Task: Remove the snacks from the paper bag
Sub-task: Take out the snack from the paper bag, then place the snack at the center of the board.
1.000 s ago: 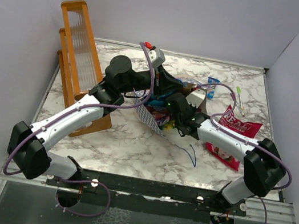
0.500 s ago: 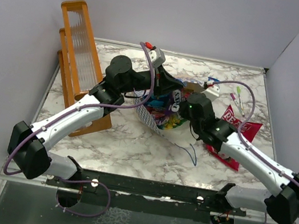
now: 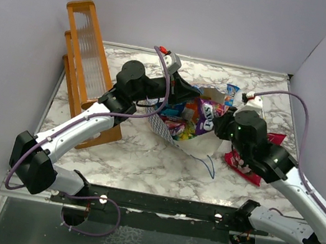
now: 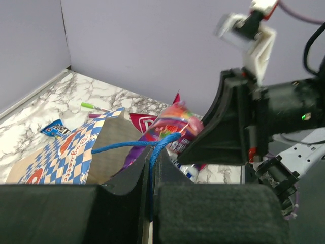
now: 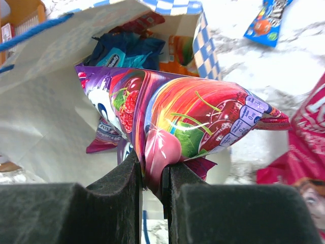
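My right gripper should next lift the candy packet (image 3: 206, 113) up clear of the paper bag's opening, move outward and put it down beside the small blue packet, since the table is bare there.
The blue-and-white checkered paper bag (image 3: 168, 130) lies on its side with its cream mouth toward the right. My left gripper (image 3: 194, 93) is shut on the bag's blue cord handle (image 4: 127, 147), holding the mouth up. My right gripper (image 3: 218, 123) is shut on a shiny purple-red candy packet (image 3: 206, 113) just outside the mouth. In the right wrist view the fingers (image 5: 127, 178) pinch that packet (image 5: 193, 117) by its lower edge. Blue snacks (image 5: 127, 51) and an orange snack (image 5: 180, 48) remain inside the bag (image 5: 45, 117). The pink-red "REAL" pouch (image 3: 272, 139) lies on the table to the right.
An orange wooden rack (image 3: 88, 64) leans at the back left, beside the left arm. A small blue packet (image 3: 231, 94) lies at the back, just right of the bag. Green and pink sticks (image 4: 91, 105) lie near the back wall. Walls close in the table on three sides.
My right gripper has drawn back to the right and up, out of the bag's mouth, bringing the purple-red packet with it. The left gripper holds still on the cord.
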Available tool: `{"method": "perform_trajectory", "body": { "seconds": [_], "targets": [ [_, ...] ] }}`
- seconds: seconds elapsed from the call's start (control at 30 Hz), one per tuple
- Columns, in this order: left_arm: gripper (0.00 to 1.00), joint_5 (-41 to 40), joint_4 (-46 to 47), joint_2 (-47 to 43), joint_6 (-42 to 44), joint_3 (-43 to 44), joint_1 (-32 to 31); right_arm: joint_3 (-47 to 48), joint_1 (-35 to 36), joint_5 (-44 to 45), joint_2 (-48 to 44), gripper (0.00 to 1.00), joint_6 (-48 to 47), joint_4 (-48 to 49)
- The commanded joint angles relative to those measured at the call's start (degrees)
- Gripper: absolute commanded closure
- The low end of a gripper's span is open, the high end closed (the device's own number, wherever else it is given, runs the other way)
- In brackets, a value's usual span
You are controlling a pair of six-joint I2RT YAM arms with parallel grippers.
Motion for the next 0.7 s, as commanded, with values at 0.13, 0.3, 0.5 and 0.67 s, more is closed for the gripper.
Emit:
{"method": "perform_trajectory", "body": {
  "seconds": [0.13,0.3,0.5,0.67],
  "targets": [
    [1.00,-1.9,0.2,0.1,1.4,1.7,-1.1,13.7,0.0,6.2,-6.4,0.94,-15.6,-9.1],
    [1.00,-2.3,-0.7,0.0,2.3,1.9,-1.7,21.0,0.0,18.4,-2.8,0.93,-17.8,-12.2],
    [1.00,-3.4,-2.1,-0.2,3.8,2.3,-2.2,20.8,0.0,33.5,1.1,0.90,-27.1,1.4],
    [1.00,-3.5,-2.5,-0.5,4.3,2.5,-2.4,17.2,-5.1,35.6,7.9,0.87,-40.3,20.3]
  ]
}}
